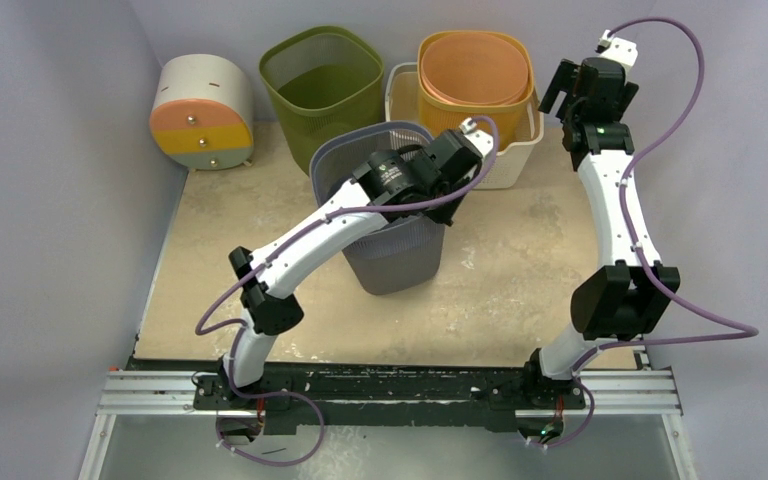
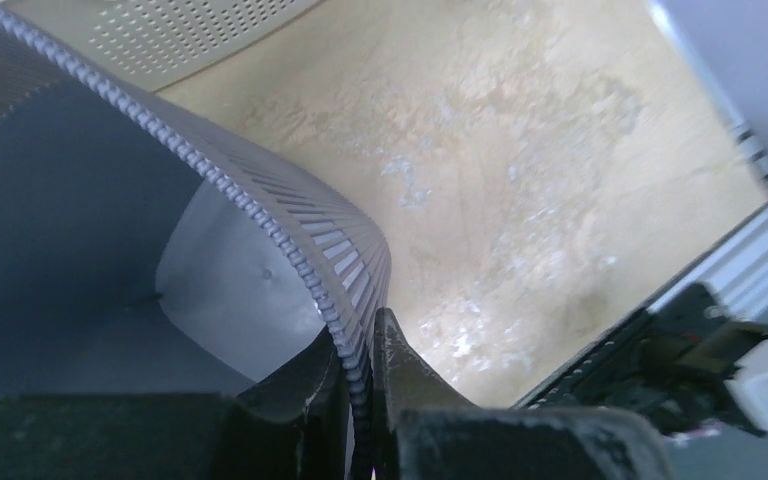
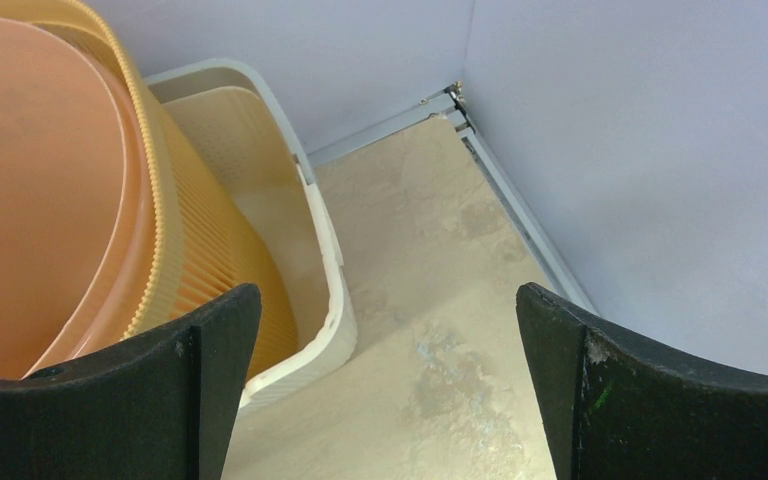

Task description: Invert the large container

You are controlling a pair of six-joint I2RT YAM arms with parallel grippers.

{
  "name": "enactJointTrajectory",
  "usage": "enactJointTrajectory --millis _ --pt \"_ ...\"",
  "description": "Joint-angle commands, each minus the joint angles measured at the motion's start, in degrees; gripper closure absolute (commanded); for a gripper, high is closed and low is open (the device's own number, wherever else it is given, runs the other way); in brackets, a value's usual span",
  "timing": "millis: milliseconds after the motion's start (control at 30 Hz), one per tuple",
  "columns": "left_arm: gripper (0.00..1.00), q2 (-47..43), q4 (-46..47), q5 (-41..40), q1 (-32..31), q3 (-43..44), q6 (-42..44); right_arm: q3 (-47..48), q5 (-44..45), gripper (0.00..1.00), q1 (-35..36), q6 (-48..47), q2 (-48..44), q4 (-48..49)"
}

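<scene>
I need to raise my left gripper, turn it over and lower it, because the container's opening faces up. I need to release the container's rim on the bare table below it.
The large container (image 1: 392,255), a grey-lavender slatted basket, is held up off the table, slightly tilted, with its mouth facing up. My left gripper (image 1: 449,203) is shut on its right rim. In the left wrist view one finger is inside the wall and one outside, pinching the beaded rim (image 2: 260,215) at the gripper (image 2: 361,338). The container's smooth floor (image 2: 230,290) shows below. My right gripper (image 1: 558,92) hangs open at the back right with nothing in it. In the right wrist view that gripper (image 3: 388,305) is over bare table beside the white basket.
A green basket (image 1: 322,80) stands at the back. An orange basket (image 1: 475,70) sits nested in a white basket (image 1: 522,150) behind the container. A small cream cabinet with orange, yellow and grey-green drawers stands at the back left. Walls close three sides; a metal rail (image 1: 390,392) runs along the near edge.
</scene>
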Motion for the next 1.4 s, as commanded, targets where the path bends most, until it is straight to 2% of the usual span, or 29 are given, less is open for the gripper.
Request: enactJointTrajectory --millis 0,67,233,467,633,700,767,900,967,1233,1367 --pt "1.0 -13.62 19.49 8.94 5.34 -10.19 -8.45 4.41 0.05 0.0 -1.37 -0.57 -1.21 0.18" --pt "1.0 -16.98 26.25 12.59 7.6 -16.31 -11.66 5.32 -0.22 0.0 -1.91 -0.48 -0.99 -0.12" --pt "1.0 -20.05 38.06 18.83 10.71 -21.79 -17.86 7.72 -0.37 0.0 -2.91 -0.71 -0.41 -0.25" --pt "1.0 -24.92 65.95 30.98 18.97 -38.93 -36.37 9.82 0.23 0.0 -4.49 -1.65 -0.06 -0.85" --pt "1.0 -25.78 95.89 36.3 24.22 -54.33 -56.49 9.54 0.17 0.0 -4.81 -1.73 -0.5 -0.96" --pt "1.0 -25.3 104.78 36.8 25.37 -58.55 -62.58 9.27 0.41 0.0 -4.82 -1.88 -0.5 -1.01" --pt "1.0 -24.03 114.33 36.82 26.42 -62.66 -69.23 9.14 0.77 0.0 -4.8 -2.13 -0.5 -1.01" --pt "1.0 -18.67 140.66 33.48 27.3 -68.66 -84.96 9.59 1.14 0.0 -4.82 -2.64 -0.24 -1.43" --pt "1.0 -15.23 149.15 31.52 27.3 -69.74 -91.21 10.02 1.72 0.0 -4.86 -3.02 -0.15 -1.66" --pt "1.0 -10.17 162.55 26.98 26.73 -69.07 -99.15 13.4 2.84 0.0 -4.9 -3.9 0.09 -3.1" --pt "1.0 -8.78 165.52 24.55 25.61 -75.4 -101.84 12.31 3.02 0.0 -4.93 -3.98 -0.77 -3.1"
